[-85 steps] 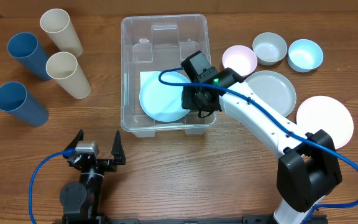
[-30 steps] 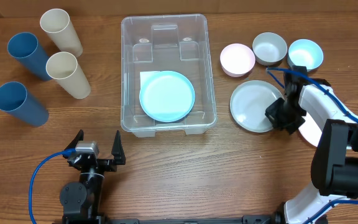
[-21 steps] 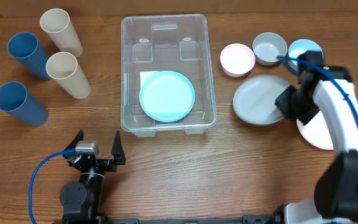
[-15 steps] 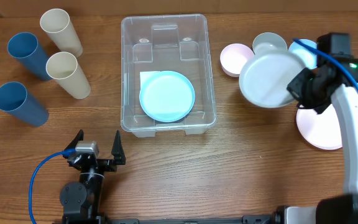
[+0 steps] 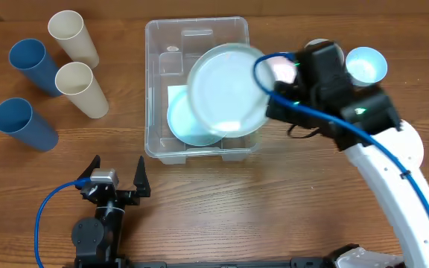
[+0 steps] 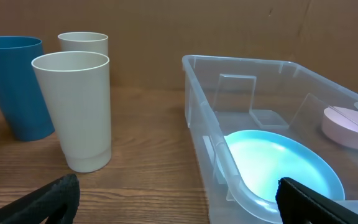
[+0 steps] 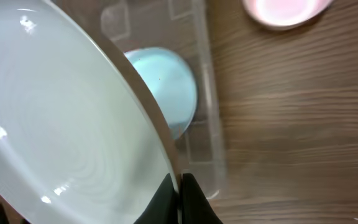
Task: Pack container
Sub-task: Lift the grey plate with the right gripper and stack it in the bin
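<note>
My right gripper needs to move the grey-green plate (image 5: 226, 88) to the left in the overhead view and down onto the blue plate next, as it overlaps that plate only partly.
The clear plastic container (image 5: 155, 45) stands at the table's middle back, with a light blue plate (image 5: 181, 123) lying on its bottom. My right gripper (image 5: 270, 104) is shut on the rim of a pale grey-green plate (image 5: 226, 88) and holds it above the container's right half. In the right wrist view the plate (image 7: 61, 124) fills the left side, its rim pinched between the fingers (image 7: 179, 186), with the container (image 7: 207, 124) and the blue plate (image 7: 166, 87) below. My left gripper (image 5: 114, 182) is open near the front edge, left of the container (image 6: 253, 68).
Two cream cups (image 5: 80, 88) and two blue cups (image 5: 24, 123) stand at the left. A pink bowl (image 5: 281, 68) and a light blue bowl (image 5: 367, 65) sit right of the container; the pink bowl shows in the left wrist view (image 6: 350, 124).
My right gripper has lifted the grey-green plate from the table at the right and carried it left, over the container. The left arm has not moved.
</note>
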Robot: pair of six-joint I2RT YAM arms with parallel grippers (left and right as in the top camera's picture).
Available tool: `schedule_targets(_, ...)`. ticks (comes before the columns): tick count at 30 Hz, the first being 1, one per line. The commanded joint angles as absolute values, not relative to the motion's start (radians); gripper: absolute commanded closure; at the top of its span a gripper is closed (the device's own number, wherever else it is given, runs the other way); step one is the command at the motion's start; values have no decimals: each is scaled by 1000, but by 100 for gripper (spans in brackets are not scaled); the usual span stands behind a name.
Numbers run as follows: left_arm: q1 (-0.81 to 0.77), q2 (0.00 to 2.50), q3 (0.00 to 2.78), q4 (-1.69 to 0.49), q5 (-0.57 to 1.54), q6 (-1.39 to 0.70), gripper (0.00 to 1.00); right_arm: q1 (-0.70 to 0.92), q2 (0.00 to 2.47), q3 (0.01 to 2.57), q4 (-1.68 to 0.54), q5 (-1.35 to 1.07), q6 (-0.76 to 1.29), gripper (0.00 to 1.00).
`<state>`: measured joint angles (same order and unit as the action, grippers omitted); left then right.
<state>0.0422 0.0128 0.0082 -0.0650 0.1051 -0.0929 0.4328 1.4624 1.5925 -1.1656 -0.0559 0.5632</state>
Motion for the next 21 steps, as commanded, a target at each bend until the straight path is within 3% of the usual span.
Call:
schedule_targets(1, 51, 4, 5, -67, 116, -70, 0, 498, 1543, 1616, -1132, -13, 580, 96)
schedule_targets(19, 50, 5, 5, -67, 116, -70, 0, 527, 1942, 1616, -996, -13, 571, 96)
schedule_targets(21, 51, 4, 5, -67, 116, -70, 0, 527, 1957, 1615, -997, -16, 567, 92)
